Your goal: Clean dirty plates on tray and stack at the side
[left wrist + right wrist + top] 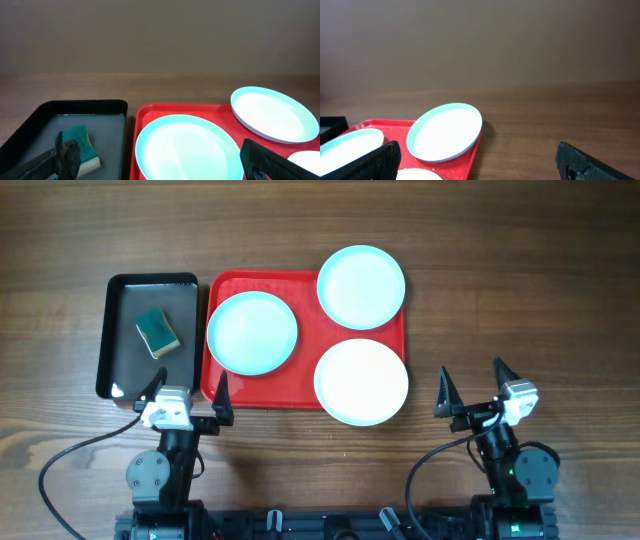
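Observation:
The bare tray leaves room for my fingers at the sponge-side plate's rim facing the far plate (295, 329) (382, 136). So my right gripper will next swing outward across the tray and tilt down onto that plate's rim.
Three pale mint plates lie on the red tray (300, 288): one at its left (252, 332), one at the far right corner, overhanging the rim (361, 286), one at the near right, overhanging the front rim (361, 381). My left gripper (186, 400) is open and empty, just in front of the tray's near left corner. My right gripper (474, 388) is open and empty, above the bare table right of the tray. The left wrist view shows the left plate (187, 147) and the far plate (275, 114). The right wrist view shows the far plate (445, 131).
A black tray (122, 340) lies left of the red tray, with a green and yellow sponge (157, 331) in it, also seen in the left wrist view (82, 145). Bare wooden table (520, 300) extends right of the red tray.

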Robot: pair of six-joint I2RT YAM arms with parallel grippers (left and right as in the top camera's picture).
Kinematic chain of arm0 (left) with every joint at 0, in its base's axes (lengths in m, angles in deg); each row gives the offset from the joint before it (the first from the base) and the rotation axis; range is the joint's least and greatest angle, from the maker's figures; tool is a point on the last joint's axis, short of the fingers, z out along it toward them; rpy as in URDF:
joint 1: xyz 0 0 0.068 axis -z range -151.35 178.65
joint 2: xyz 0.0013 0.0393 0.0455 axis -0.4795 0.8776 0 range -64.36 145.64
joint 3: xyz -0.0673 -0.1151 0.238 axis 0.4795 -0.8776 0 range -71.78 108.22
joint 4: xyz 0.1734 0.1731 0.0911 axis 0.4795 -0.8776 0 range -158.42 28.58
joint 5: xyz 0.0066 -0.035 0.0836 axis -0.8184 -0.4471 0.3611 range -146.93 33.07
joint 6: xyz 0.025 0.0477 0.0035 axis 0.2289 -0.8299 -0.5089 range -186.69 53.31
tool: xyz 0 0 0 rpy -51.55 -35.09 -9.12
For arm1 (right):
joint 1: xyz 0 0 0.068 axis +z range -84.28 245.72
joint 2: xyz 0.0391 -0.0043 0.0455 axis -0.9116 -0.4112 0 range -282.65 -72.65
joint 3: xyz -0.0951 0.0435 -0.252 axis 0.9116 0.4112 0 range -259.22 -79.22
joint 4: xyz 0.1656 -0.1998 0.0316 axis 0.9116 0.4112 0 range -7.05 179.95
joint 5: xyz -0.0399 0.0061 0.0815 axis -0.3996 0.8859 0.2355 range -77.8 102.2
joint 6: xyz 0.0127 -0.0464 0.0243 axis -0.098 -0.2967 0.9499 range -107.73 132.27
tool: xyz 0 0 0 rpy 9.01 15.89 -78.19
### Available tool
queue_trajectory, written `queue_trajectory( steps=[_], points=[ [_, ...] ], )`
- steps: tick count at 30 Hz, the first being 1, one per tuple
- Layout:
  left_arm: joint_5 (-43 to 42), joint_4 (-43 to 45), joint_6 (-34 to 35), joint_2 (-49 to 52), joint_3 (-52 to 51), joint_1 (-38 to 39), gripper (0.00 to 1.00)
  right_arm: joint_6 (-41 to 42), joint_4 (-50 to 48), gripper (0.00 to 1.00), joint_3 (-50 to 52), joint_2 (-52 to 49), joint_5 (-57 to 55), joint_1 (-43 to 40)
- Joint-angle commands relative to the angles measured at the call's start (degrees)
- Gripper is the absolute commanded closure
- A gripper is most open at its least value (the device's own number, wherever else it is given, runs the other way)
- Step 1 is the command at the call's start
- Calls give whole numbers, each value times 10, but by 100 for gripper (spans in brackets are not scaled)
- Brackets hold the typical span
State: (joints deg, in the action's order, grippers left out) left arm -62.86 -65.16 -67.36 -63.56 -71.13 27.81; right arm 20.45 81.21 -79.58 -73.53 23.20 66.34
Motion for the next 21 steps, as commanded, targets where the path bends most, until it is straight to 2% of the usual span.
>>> queue_trajectory(
  steps=[1, 4, 10, 17, 21],
  points=[
    [-11, 0, 53, 4, 47, -2, 0, 9, -7, 0, -20, 1, 19, 3],
    [-12, -21, 76, 28, 115, -2, 0, 8, -7, 0, -59, 1, 19, 3],
    [-11, -149, 76, 139, 301, -2, 0, 8, -3, 0, -155, -40, 47, 3],
    [-11, -326, 76, 329, 531, -2, 0, -24, 48, 0, -307, -226, 161, 3],
    [-17, -466, 76, 461, 683, -2, 0, -24, 158, 0, -447, -365, 195, 3]
  ],
)
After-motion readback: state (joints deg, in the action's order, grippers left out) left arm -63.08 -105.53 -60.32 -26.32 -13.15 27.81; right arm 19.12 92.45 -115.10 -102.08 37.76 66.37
